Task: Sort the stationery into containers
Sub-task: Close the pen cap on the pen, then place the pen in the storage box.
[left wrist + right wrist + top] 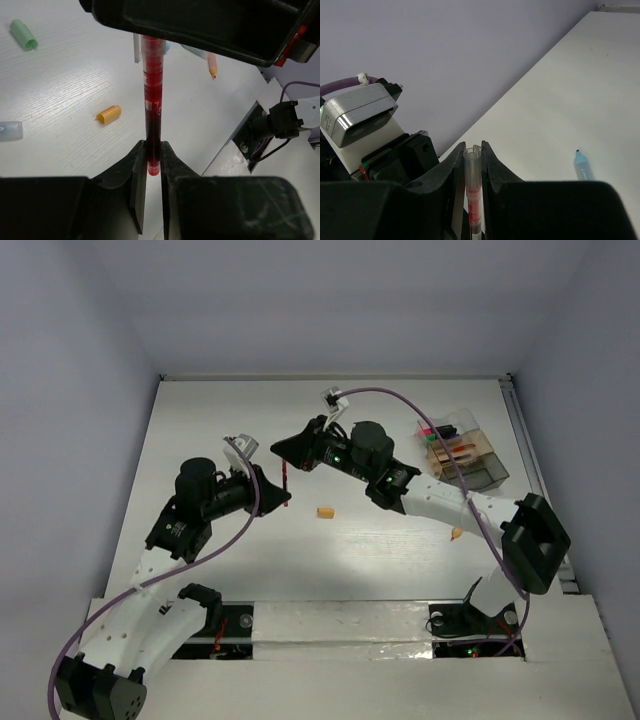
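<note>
My right gripper should swing the red pen [287, 483] to the right in the top view next, then release it over the container's middle section, because a pen lies there.
A thin red pen [287, 483] hangs above the table, held between both grippers. My left gripper [278, 494] is shut on its red end; in the left wrist view the pen [152, 100] runs up from my left gripper [153, 146] into the black right gripper [200, 25]. My right gripper [286, 452] is shut on the clear-capped end [472, 165], which sits between its fingers [491, 165]. The clear compartment container [478, 462], with pink and green highlighters inside, stands at the far right.
An orange pen cap [324, 511] lies near the table's middle and another orange piece [456, 533] by the right arm. The left wrist view shows a green piece [24, 34], an orange pen cap [108, 114], a pale blue piece [10, 131] and an orange pencil [212, 65]. A blue pen [582, 166] lies right of the right gripper.
</note>
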Robot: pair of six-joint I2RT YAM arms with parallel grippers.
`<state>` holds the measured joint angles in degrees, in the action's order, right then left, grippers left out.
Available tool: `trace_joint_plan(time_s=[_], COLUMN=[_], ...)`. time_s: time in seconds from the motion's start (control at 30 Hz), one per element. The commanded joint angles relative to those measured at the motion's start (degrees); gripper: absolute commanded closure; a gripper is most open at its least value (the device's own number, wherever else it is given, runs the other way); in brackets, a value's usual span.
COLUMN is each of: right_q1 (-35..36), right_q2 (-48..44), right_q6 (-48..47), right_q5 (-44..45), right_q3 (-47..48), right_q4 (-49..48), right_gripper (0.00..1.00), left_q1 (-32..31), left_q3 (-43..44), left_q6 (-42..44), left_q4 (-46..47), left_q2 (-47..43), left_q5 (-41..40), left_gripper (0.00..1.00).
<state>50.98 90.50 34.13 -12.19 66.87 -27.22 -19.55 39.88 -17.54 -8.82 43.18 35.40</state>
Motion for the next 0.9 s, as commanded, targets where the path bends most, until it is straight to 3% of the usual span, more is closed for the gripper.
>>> trace_joint_plan(time_s=[0.0, 0.23, 0.33, 0.47, 0.57, 0.73, 0.87], right_q1=[1.06, -8.35, -11.42, -14.94, -17.13, -21.53, -29.8], right_q2=[2.05, 1.43, 2.14, 3.54, 3.81, 0.93, -6.63], right_q6=[2.34, 14.82, 18.77, 23.34, 24.23, 24.41, 18.97], right_q5=[-4.7, -7.68, -8.81, -9.87, -10.14, -8.56, -4.0], right_q3=[-1.48, -5.0, -4.29, -4.12, -4.82, -9.54, -15.18], right_q4=[8.07, -4.84, -8.8, -12.76, -13.56, -15.31, -7.69], right_gripper=[1.0, 1.0, 1.0, 1.0, 1.0, 1.0, 1.0], left_q1=[0.57, 0.04, 0.04, -0.49, -0.49, -0.49, -0.49], left_q3=[4.42, 2.75, 2.22, 1.7, 1.78, 1.96, 1.43], left_q6=[-1.27, -1.36, -0.83, -0.39, -0.13, 0.4, 1.37], left_q4=[15.76, 13.93, 13.22, 12.95, 12.95, 12.6, 11.72], left_q2=[-1.35, 0.94, 0.77, -0.28, -1.08, -1.78, -2.83], left_q5=[-1.13, 0.11, -0.06, -0.68, -1.47, -2.26, -2.53], left_gripper=[1.0, 0.97, 0.85, 0.56, 0.42, 0.31, 0.16])
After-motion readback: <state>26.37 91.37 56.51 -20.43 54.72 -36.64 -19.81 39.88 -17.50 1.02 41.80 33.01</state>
